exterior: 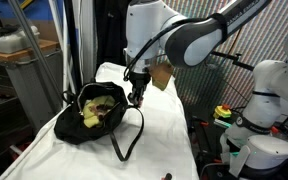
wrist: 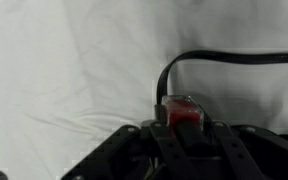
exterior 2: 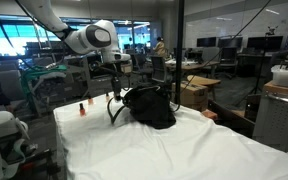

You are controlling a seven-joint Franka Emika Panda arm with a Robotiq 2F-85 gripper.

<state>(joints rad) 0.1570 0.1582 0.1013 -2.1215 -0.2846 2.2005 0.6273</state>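
The gripper moves the red bottle over the yellow lining of the black bag [exterior: 98, 109] next. The bag lies open beside the bottle.
In the wrist view my gripper [wrist: 181, 128] is shut on a small red object with a clear casing [wrist: 180, 108], held just above the white cloth. A black strap [wrist: 224, 58] curves across the cloth just beyond it. In both exterior views the gripper [exterior: 137, 97] [exterior 2: 114, 90] hangs low beside an open black bag [exterior: 94, 112] [exterior 2: 149, 107]. The bag has a yellowish lining with small dark and reddish items [exterior: 90, 112] inside, and its strap [exterior: 130, 135] loops over the cloth toward the table's front.
The table is covered by a white cloth [exterior: 159, 140] [exterior 2: 164, 150]. A small orange-red bottle [exterior 2: 82, 107] stands on it away from the bag. Another white robot base [exterior: 259, 120] and lab equipment stand beside the table.
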